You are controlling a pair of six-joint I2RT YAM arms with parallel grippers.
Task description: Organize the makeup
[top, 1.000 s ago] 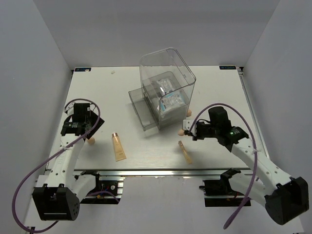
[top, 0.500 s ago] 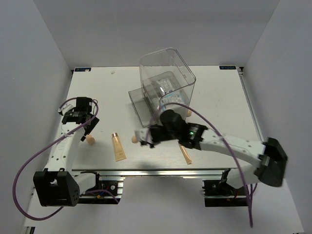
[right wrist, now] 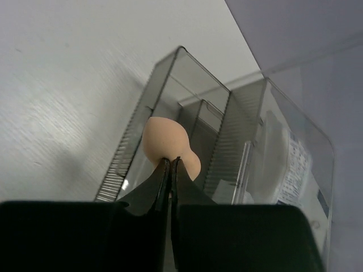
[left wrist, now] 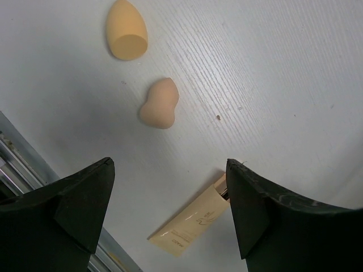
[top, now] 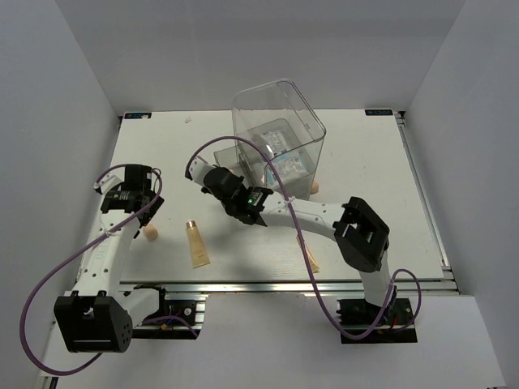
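Note:
My left gripper lowers its open fingers onto the peach egg-shaped sponge nearer the tan tube point(top: 196, 245) next, since the sponge lies on the tabletop below my gripper.
My right gripper point(right wrist: 170, 161) is shut on a peach gourd-shaped sponge point(right wrist: 167, 144) and holds it above the open front compartments of the clear box point(right wrist: 283, 141). In the top view the right gripper point(top: 212, 178) is at the box's point(top: 280, 105) front left. White-and-blue packets point(top: 284, 166) lie inside the box. My left gripper point(left wrist: 170, 209) is open and empty above a tan tube point(left wrist: 190, 225), with two more peach sponges point(left wrist: 126, 29) point(left wrist: 159, 103) beyond it. In the top view the left gripper point(top: 139, 212) is near a sponge point(top: 150, 232) and that tube point(top: 196, 245). A second slim tube point(top: 308, 255) lies near the front edge.
Another peach sponge point(top: 314, 188) lies at the box's right foot. The right arm stretches across the table's middle. The metal rail point(top: 243, 285) runs along the near edge. White walls enclose the table on three sides.
My right arm has swung from the right side across to the front left of the box, carrying the sponge. The left gripper has shifted only slightly.

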